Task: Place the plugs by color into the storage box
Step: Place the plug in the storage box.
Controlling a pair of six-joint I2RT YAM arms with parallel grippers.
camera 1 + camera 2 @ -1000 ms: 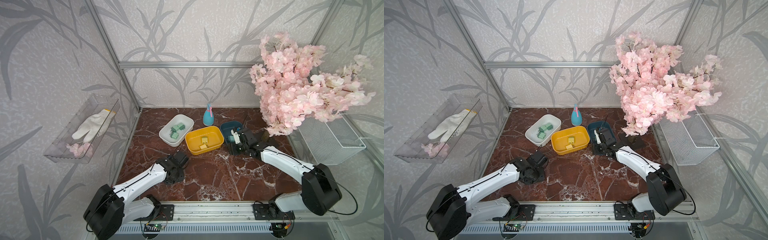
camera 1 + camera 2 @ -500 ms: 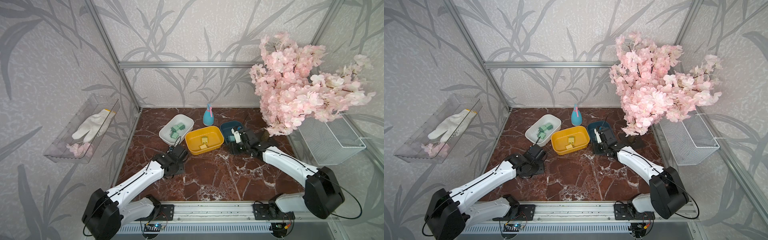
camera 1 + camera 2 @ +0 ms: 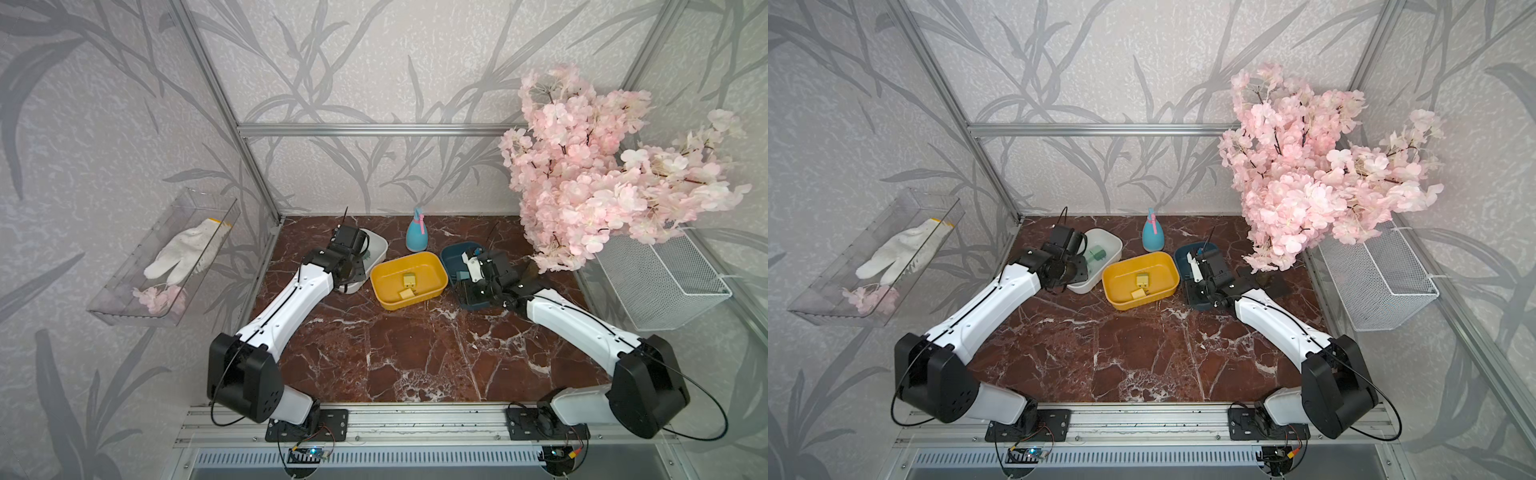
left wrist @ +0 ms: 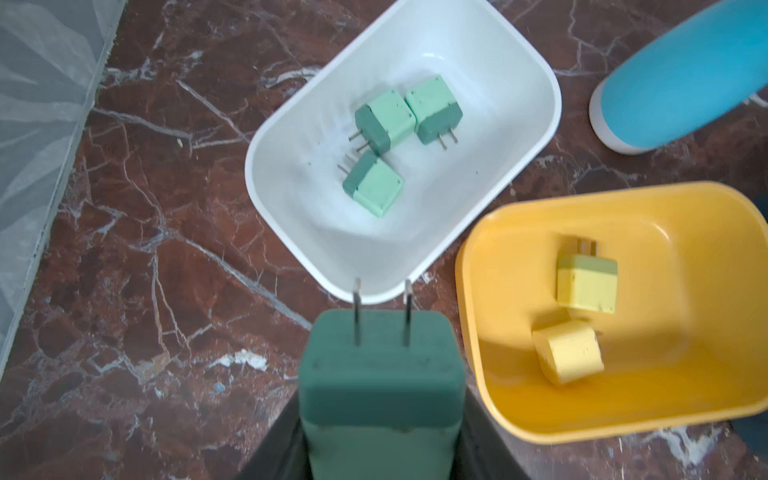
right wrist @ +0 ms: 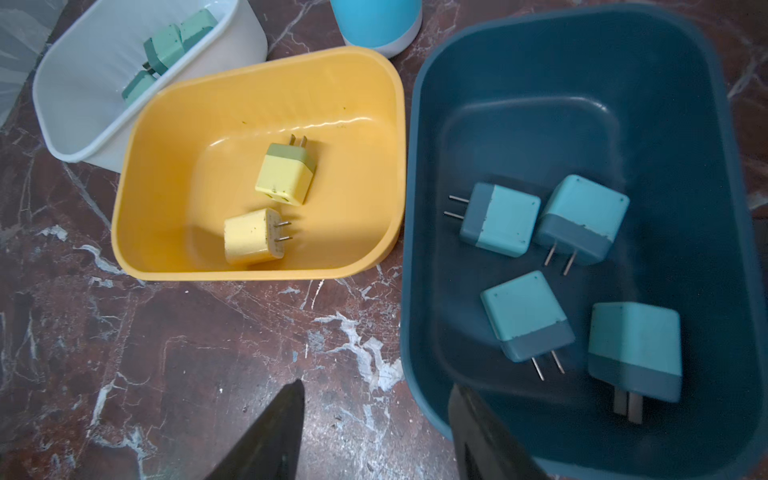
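Note:
My left gripper will move outward past the white bin's near rim, lower and release the mint green plug on the bin's bare bottom, where matching mint green plugs lie.
My left gripper is shut on a mint green plug, prongs pointing forward, just short of the near rim of the white bin. Three mint green plugs lie inside that bin. The storage box shows as three separate bins. The yellow bin holds two yellow plugs. The dark blue bin holds several teal blue plugs. My right gripper is open and empty, straddling the blue bin's near rim. Both grippers, left and right, show in both top views.
A light-blue spray bottle stands behind the bins. A pink blossom tree overhangs the right side above a white wire basket. A clear wall tray with a white glove hangs at the left.
My left arm has reached from the table's front-left up to the white bin, carrying the plug. The right gripper has stayed over the blue bin.

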